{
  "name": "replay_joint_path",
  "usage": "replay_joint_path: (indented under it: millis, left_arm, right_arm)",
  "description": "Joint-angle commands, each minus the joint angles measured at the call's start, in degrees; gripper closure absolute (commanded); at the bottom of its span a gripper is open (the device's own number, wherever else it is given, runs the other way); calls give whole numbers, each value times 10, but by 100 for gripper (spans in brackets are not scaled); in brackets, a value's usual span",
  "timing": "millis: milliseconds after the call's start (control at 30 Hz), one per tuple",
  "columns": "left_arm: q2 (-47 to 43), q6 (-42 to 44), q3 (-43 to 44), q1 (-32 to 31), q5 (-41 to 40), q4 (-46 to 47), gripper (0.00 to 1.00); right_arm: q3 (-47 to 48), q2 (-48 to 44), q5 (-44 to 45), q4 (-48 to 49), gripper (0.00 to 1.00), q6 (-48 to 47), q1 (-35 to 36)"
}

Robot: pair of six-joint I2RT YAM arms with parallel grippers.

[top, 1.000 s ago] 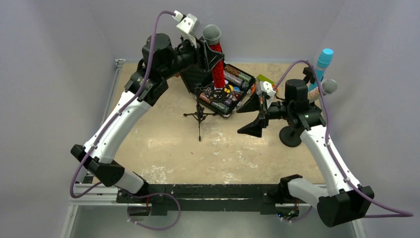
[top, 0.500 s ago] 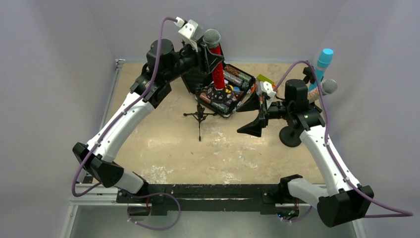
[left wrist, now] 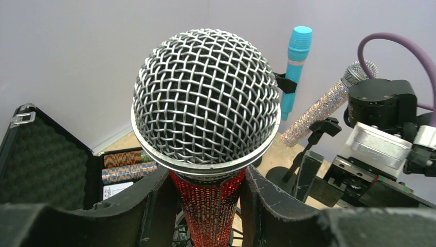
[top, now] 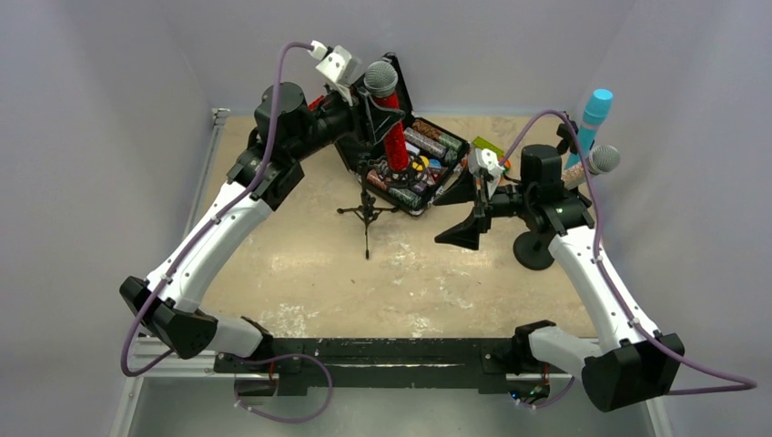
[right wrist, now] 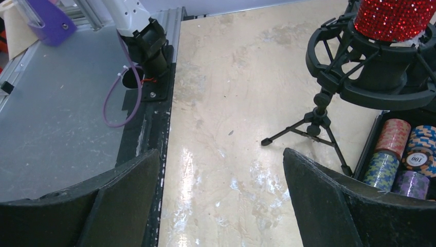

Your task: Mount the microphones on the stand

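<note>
The left gripper slides the red microphone down deeper into the black ring mount (top: 398, 173) next and lets go of it, as the mount sits below the gripper.
The red microphone (top: 394, 137) with its grey mesh head (left wrist: 205, 98) stands nearly upright at the back of the table. My left gripper (left wrist: 208, 206) is shut on its red neck just under the head. Its lower end (right wrist: 393, 18) sits at the black ring mount (right wrist: 360, 77) of a small tripod stand (top: 368, 215). The light blue microphone (top: 596, 111) and the glittery silver microphone (top: 592, 164) are clipped on a round-based stand (top: 534, 250) at the right. My right gripper (top: 462, 214) hangs open and empty between the two stands.
An open black case (top: 428, 164) with rolls of poker chips (right wrist: 401, 154) lies right behind the tripod. The tripod's legs (right wrist: 321, 121) spread over the beige table top. The arm bases and a black rail (top: 382, 350) line the near edge.
My left arm has swung slightly left and the red microphone has shifted and tilted with it, still gripped. The right arm has barely moved.
</note>
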Motion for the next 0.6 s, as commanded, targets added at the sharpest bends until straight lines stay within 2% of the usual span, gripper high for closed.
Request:
replay_joint_path:
  millis: [0, 367, 567]
  left_arm:
    - [-17, -8, -4, 8, 39, 13, 100]
    - [14, 23, -1, 16, 67, -37, 100]
    - [37, 62, 29, 28, 61, -93, 100]
  right_arm:
    - [21, 6, 2, -6, 7, -18, -1]
    - [51, 45, 23, -38, 8, -67, 0]
    - [83, 93, 68, -13, 8, -128, 24]
